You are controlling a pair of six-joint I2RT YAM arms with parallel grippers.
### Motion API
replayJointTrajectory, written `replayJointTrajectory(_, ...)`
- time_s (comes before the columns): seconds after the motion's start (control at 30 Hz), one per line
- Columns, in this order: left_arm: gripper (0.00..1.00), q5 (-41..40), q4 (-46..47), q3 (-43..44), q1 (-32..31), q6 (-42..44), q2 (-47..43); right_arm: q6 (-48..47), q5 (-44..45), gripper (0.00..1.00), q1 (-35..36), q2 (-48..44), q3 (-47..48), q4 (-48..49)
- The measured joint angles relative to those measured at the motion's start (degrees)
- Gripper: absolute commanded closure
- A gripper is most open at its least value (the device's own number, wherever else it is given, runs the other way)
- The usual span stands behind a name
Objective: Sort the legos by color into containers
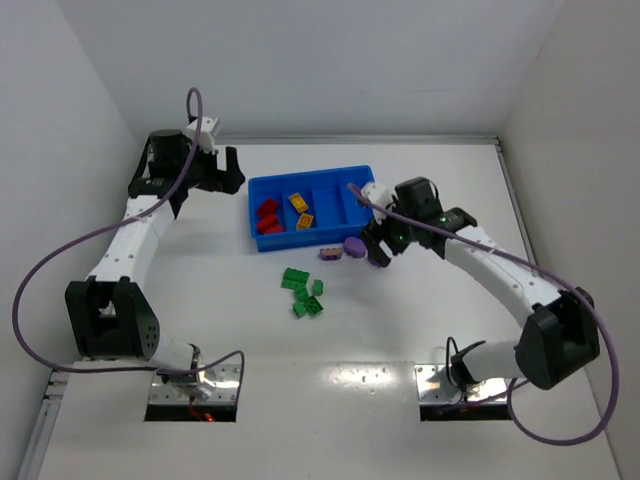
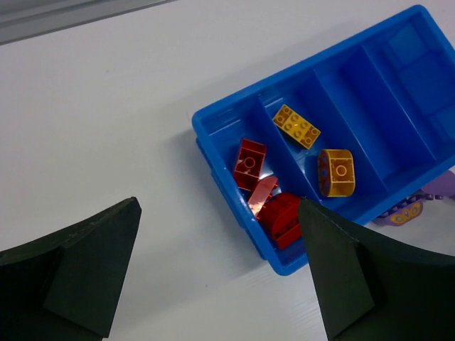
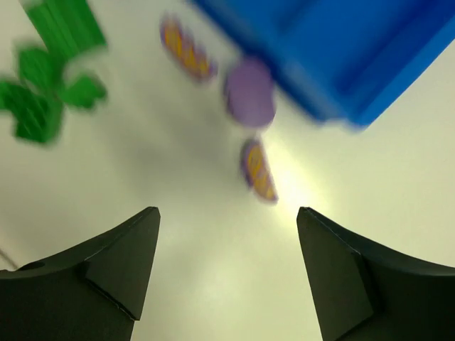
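The purple lego farthest from the green legos lies below my right gripper's open fingers, ahead of them. I need to lower the fingers around its sides next and close them.
The blue tray [image 1: 330, 200] holds red legos [image 1: 268, 217] in its leftmost container and yellow legos [image 1: 301, 210] in the one beside it. Several green legos [image 1: 303, 290] lie loose on the table in front of it. Three purple legos [image 1: 330, 254] [image 1: 354, 247] [image 1: 378, 260] sit by the tray's front right edge. My right gripper [image 1: 380, 248] hovers open over them. In the blurred right wrist view, one purple lego [image 3: 258, 170] lies just ahead of the open right gripper [image 3: 227, 210], not between the fingers. My left gripper [image 1: 228, 170] stands open and empty left of the tray.
In the left wrist view the open left gripper [image 2: 218, 206] frames the tray's near corner [image 2: 213, 131], with red legos [image 2: 250, 162] and yellow legos [image 2: 296, 126] inside. White walls close in the table at the back and sides.
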Motion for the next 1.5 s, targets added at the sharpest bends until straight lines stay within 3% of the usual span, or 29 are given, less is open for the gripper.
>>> replayJointTrajectory(0.17, 0.00, 1.2, 0.0, 0.4, -0.5, 0.0, 0.7, -3.8, 1.7, 0.21, -2.2, 3.9, -8.6, -3.3)
replayJointTrajectory(0.67, 0.00, 0.5, -1.4, 0.4, -0.6, 4.5, 0.6, -8.5, 3.3, 0.21, -4.4, 21.6, -2.3, 2.2)
replayJointTrajectory(0.77, 0.00, -0.1, -1.9, 0.4, -0.6, 5.3, 0.6, -9.2, 2.9, 0.30, -4.3, 23.5, -0.7, 2.7)
replayJointTrajectory(0.9, 0.00, -0.9, -2.2, 0.4, -0.6, 6.2, 0.6, -10.0, 2.4, 0.57, -3.9, 25.4, 0.4, 3.1)
replayJointTrajectory(1.07, 0.00, -1.4, -2.2, 0.4, -0.6, 6.8, 0.6, -11.0, 2.2, 0.76, -3.3, 27.3, 0.7, 3.1)
replayJointTrajectory(1.1, 0.00, -1.4, -2.2, 0.4, -0.6, 6.8, 0.6, -11.3, 2.2, 0.84, -3.3, 27.5, 0.8, 3.0)
replayJointTrajectory(1.27, 0.00, -1.6, -2.3, 0.4, -0.6, 7.0, 0.6, -11.9, 1.6, 0.90, -3.3, 26.1, 0.9, 1.0)
replayJointTrajectory(1.4, 0.00, -1.6, -2.3, 0.4, -0.6, 7.0, 0.7, -11.1, -0.6, 0.94, -3.3, 17.1, 2.0, -4.6)
replayJointTrajectory(1.5, 0.00, -1.6, -2.3, 0.4, -0.7, 6.7, 0.8, -8.8, -2.4, 0.94, -3.3, 11.9, 9.2, -7.9)
